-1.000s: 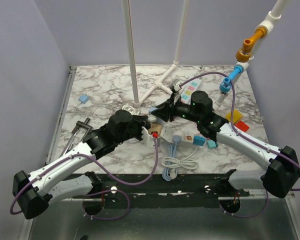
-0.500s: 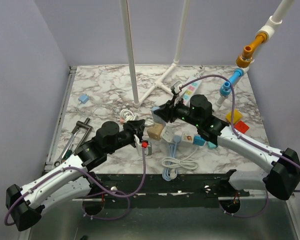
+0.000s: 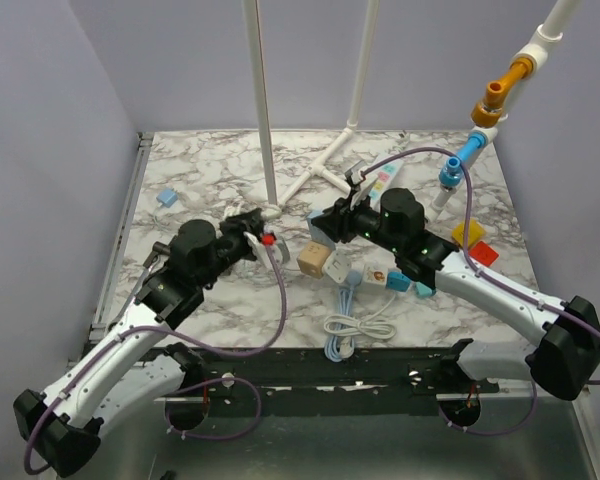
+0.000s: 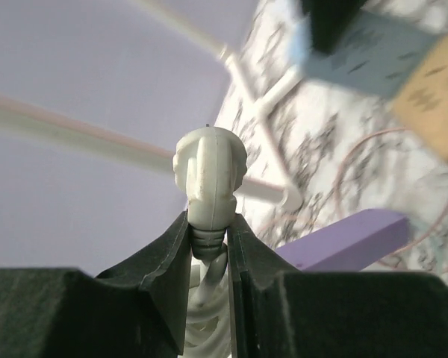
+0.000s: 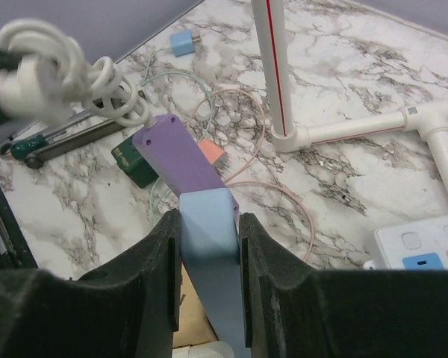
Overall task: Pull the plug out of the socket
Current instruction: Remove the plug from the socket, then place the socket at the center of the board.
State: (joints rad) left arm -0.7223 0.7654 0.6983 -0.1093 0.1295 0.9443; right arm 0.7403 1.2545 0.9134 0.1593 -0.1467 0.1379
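Note:
The plug is free, so my left gripper should swing outward, away from the socket, and tilt its fingers down over the open marble by the upright pipe (image 3: 227, 195).
My left gripper (image 4: 209, 227) is shut on the neck of a white plug (image 4: 209, 168) and holds it in the air. In the top view this gripper (image 3: 252, 232) and the plug (image 3: 265, 238) are left of the socket, with a clear gap between them. The plug with its coiled white cord also shows in the right wrist view (image 5: 26, 71). My right gripper (image 5: 209, 231) is shut on the light-blue end block (image 5: 207, 224) of the socket, a chain of coloured cubes (image 3: 335, 265). A purple piece (image 5: 172, 153) sticks out beyond the blue block.
A white power strip (image 3: 380, 180) and a white PVC pipe frame (image 3: 315, 175) lie behind. A coiled blue-white cable (image 3: 350, 330) lies at the front edge. Yellow and red blocks (image 3: 472, 240) sit at the right. A metal tool (image 3: 150, 275) and a small blue block (image 3: 166, 198) are at the left.
My left gripper has moved left and back with the plug, from right against the socket cubes to well clear of them. The right gripper still holds the socket's blue end.

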